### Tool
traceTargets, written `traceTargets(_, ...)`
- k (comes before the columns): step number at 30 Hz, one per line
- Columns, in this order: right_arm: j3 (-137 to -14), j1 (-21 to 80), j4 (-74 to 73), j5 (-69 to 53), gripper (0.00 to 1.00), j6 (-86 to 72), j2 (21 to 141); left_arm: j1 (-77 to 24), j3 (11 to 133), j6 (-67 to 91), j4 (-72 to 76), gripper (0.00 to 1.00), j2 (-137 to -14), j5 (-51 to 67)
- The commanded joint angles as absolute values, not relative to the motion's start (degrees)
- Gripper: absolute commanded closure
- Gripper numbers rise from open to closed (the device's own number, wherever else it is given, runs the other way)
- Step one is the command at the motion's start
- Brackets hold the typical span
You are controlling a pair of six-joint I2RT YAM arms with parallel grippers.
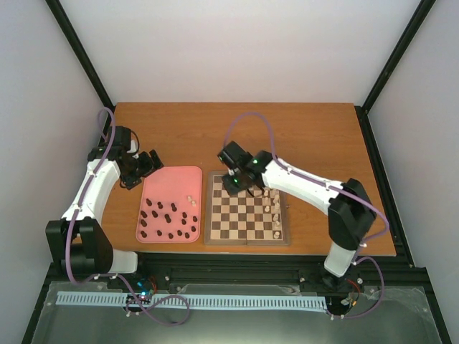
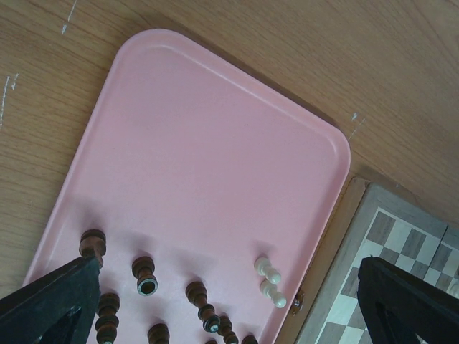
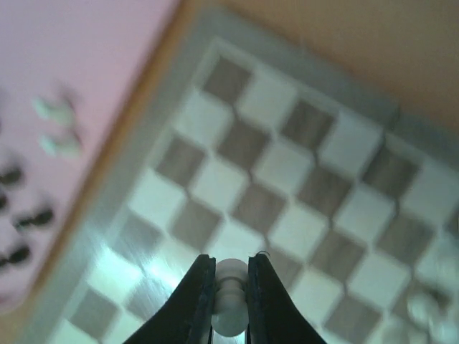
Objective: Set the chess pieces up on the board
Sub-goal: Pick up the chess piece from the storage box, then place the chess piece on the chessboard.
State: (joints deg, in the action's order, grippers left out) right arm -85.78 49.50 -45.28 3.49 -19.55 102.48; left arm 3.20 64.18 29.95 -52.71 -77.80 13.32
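My right gripper must carry its pawn across the board, back and down beside the inner cream-white row's last pawn.
The chessboard (image 1: 247, 218) lies right of the pink tray (image 1: 170, 204). Several cream-white pieces (image 1: 274, 206) stand along the board's right side. My right gripper (image 3: 231, 287) is shut on a cream-white pawn (image 3: 231, 297) and holds it above the board's far left squares (image 3: 272, 179); it shows in the right wrist view (image 1: 234, 183). Two cream-white pawns (image 2: 270, 281) lie on the tray near its right rim, with several dark pieces (image 2: 147, 276) on the tray's near half. My left gripper (image 2: 229, 315) is open above the tray, empty, its fingers (image 2: 50, 301) wide apart.
The tray's far half (image 2: 208, 143) is bare pink. The board's brown border and a small metal clasp (image 2: 297, 304) sit right beside the tray's right rim. Black frame posts (image 1: 86, 64) rise at the table's back corners.
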Motion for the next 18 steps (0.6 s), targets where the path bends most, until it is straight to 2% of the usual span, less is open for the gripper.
traceTargets(1, -73.6, 49.9, -48.0, 6.1, 0.96, -25.2, 93.2, 3.1, 63.9, 29.0, -52.5, 0.00, -77.1, 13.5)
traceTargets(8, -60.7, 49.6, -46.5, 6.9, 0.96, -31.4, 85.4, 3.1, 63.5, 29.0, -52.1, 0.00, -77.6, 13.3)
traceTargets(18, -53.9, 49.2, -42.4, 7.8, 0.96, -33.4, 86.3, 3.1, 63.6, 28.8, -52.4, 0.00, -77.3, 12.5)
